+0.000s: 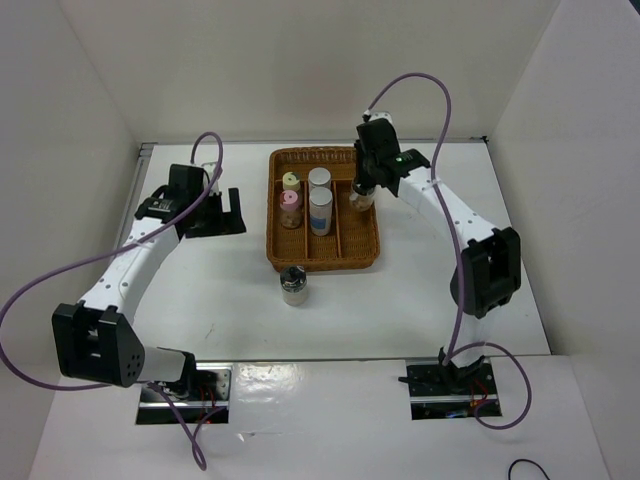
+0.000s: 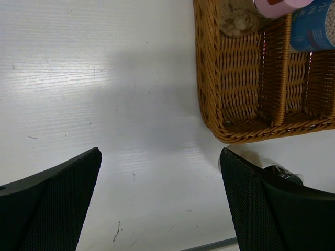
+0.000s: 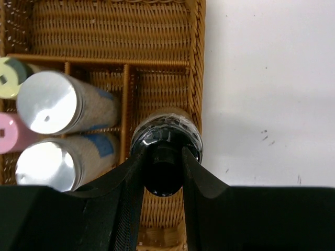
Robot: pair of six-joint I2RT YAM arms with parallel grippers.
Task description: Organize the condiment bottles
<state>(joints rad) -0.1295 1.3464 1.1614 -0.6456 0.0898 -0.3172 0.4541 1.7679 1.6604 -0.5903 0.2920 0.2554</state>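
Note:
The black-capped jar overlaps the tray's rim, so the robot's right gripper should next lower onto the bottom of the tray's section beneath, ease toward the grey-capped jars, and release the black cap.
My right gripper (image 1: 364, 183) (image 3: 163, 157) is shut on the black cap of a shaker jar (image 1: 362, 197) (image 3: 167, 129), held just above the right compartment of the wicker tray (image 1: 323, 262). The yellow-capped jar (image 1: 290, 180) (image 3: 9, 77) and pink-capped jar (image 1: 290, 200) (image 3: 10, 133) stand in the left compartment. The two grey-capped blue-label jars (image 1: 320, 178) (image 1: 321, 199) stand in the middle one. The other black-capped jar (image 1: 294, 285) stands on the table in front of the tray. My left gripper (image 1: 215, 212) (image 2: 159, 172) is open and empty, left of the tray.
The tray's near left corner (image 2: 230, 104) lies just ahead of my left fingers. The tray's far compartment (image 3: 112, 31) holds nothing. White walls enclose the table on the left, back and right.

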